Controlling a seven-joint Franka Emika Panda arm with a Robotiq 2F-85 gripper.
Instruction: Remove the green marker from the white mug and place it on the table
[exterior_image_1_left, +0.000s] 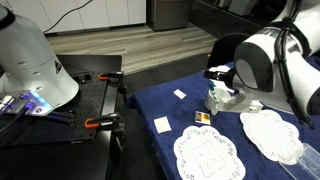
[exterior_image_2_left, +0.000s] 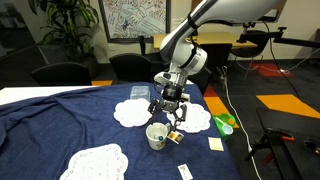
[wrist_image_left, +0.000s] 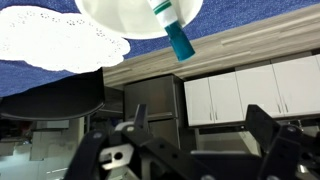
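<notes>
The green marker's teal end (wrist_image_left: 180, 42) is below and sticks out past the mug's rim, so my gripper will next lower its open fingers toward the mug (wrist_image_left: 140, 15) and close there.
The white mug (exterior_image_2_left: 156, 136) stands on the table's navy cloth (exterior_image_2_left: 60, 120). In the wrist view, which stands upside down, the mug (wrist_image_left: 140, 15) is at the top edge, and the teal-green marker (wrist_image_left: 176, 33) leans out over its rim. My gripper (exterior_image_2_left: 168, 114) hangs just above and beside the mug, apart from it. Its fingers (wrist_image_left: 197, 130) are spread wide with nothing between them. In an exterior view the gripper (exterior_image_1_left: 222, 97) is partly hidden by the arm, and the mug and marker show just below it.
White lace doilies lie around the mug (exterior_image_2_left: 96, 160) (exterior_image_2_left: 133, 113) (exterior_image_2_left: 197, 119) and show in an exterior view (exterior_image_1_left: 208, 153) (exterior_image_1_left: 270, 133). Small cards (exterior_image_2_left: 215, 144) (exterior_image_2_left: 184, 171) and a green object (exterior_image_2_left: 225, 123) lie nearby. A black workbench with orange clamps (exterior_image_1_left: 60, 110) stands beside the table.
</notes>
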